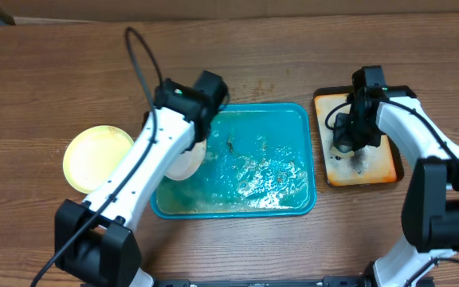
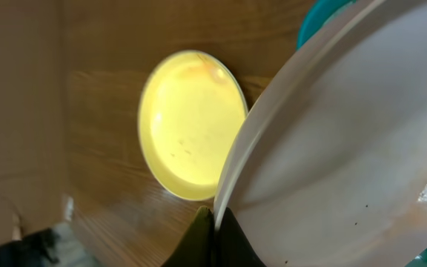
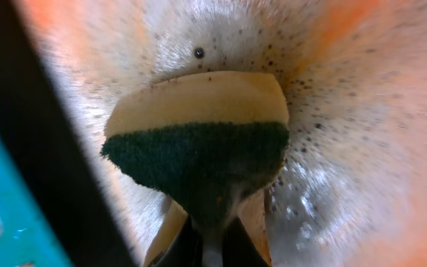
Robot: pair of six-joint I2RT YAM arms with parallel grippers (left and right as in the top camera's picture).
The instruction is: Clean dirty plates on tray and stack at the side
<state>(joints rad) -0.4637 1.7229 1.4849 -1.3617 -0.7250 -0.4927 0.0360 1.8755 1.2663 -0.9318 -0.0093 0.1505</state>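
The right gripper lowers the sponge [image 3: 199,133] onto the orange tray's wet bottom next and releases it, since the tray's bottom lies just below the gripper's fingers.
My left gripper [image 2: 215,219] is shut on the rim of a white plate [image 2: 347,148], which it holds tilted at the left edge of the teal tray [image 1: 297,119]. From overhead, that plate [image 1: 186,163] shows below the left arm. A pale yellow plate [image 1: 96,158] lies flat on the table left of the tray, and the left wrist view shows this yellow plate [image 2: 187,122] beyond the white rim. The tray is wet, with scattered brown bits. My right gripper [image 3: 212,237] is shut on a yellow-and-green sponge [image 3: 199,133] over the small orange tray [image 3: 362,148].
The orange tray [image 1: 373,171], dark-rimmed, wet and speckled, stands right of the teal tray. A black cable [image 1: 142,64] loops over the table behind the left arm. Brown wooden tabletop surrounds everything.
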